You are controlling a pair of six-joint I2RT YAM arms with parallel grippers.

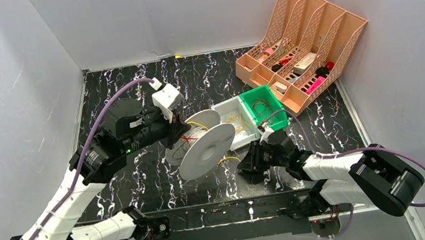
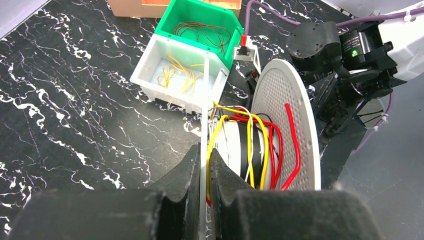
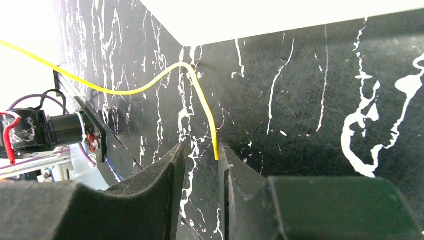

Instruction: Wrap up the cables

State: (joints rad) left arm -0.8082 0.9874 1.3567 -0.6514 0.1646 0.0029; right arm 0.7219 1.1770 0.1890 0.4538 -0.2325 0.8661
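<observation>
My right gripper moves along the cable toward the spool next, then closes on the cable. The yellow cable's end (image 1: pixel 238 158) (image 3: pixel 215 145) barely reaches between the gripper's open fingers.
A white round spool (image 1: pixel 208 152) is held on edge above the table, with yellow cables (image 2: pixel 250 145) and red wires (image 2: pixel 277 150) wound on its core. My left gripper (image 2: pixel 204 155) is shut on the spool's thin near flange, and one yellow cable runs down beside that flange between the fingers. A loose yellow cable (image 3: pixel 150 85) trails from the spool to my right gripper (image 3: pixel 200 150), which sits low on the table right of the spool (image 1: pixel 248 168). Its jaws stand apart; the cable's end rests against the tip of the right finger (image 3: pixel 235 170), unclamped.
A white bin (image 2: pixel 165 85) with more yellow cables and a green bin (image 2: pixel 175 15) with dark brown wires stand just behind the spool. A pink file rack (image 1: pixel 311 37) fills the back right corner. White walls enclose the black marbled table (image 1: pixel 136 174).
</observation>
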